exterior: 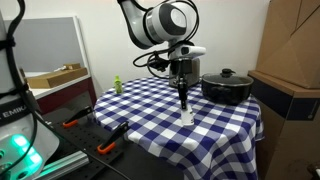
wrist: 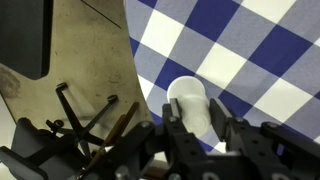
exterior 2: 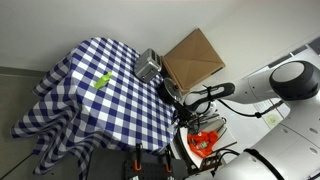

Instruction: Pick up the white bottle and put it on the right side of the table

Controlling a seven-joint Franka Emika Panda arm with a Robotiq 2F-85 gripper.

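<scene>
My gripper needs to move slightly outward and lower the white bottle (exterior: 187, 117) onto the checked tablecloth near the table's edge before it spreads its fingers, since the bottle's bottom is still just above the tablecloth.
A small white bottle (exterior: 187, 117) hangs just above the blue-and-white checked tablecloth (exterior: 150, 105) near the table's front edge. My gripper (exterior: 184, 100) is holding it. In the wrist view the bottle (wrist: 187, 93) sits between the two fingers of my gripper (wrist: 195, 108), and both fingers press against its sides. The bottle's base is still just above the cloth. In both exterior views the bottle shows just below the gripper's fingers.
A black lidded pot (exterior: 227, 86) stands behind the gripper and also shows in an exterior view (exterior 2: 170, 94). A small green object (exterior: 116, 84) sits at the far corner. A cardboard box (exterior 2: 192, 55) stands beside the table. Orange-handled tools (exterior: 108, 146) lie on a lower surface.
</scene>
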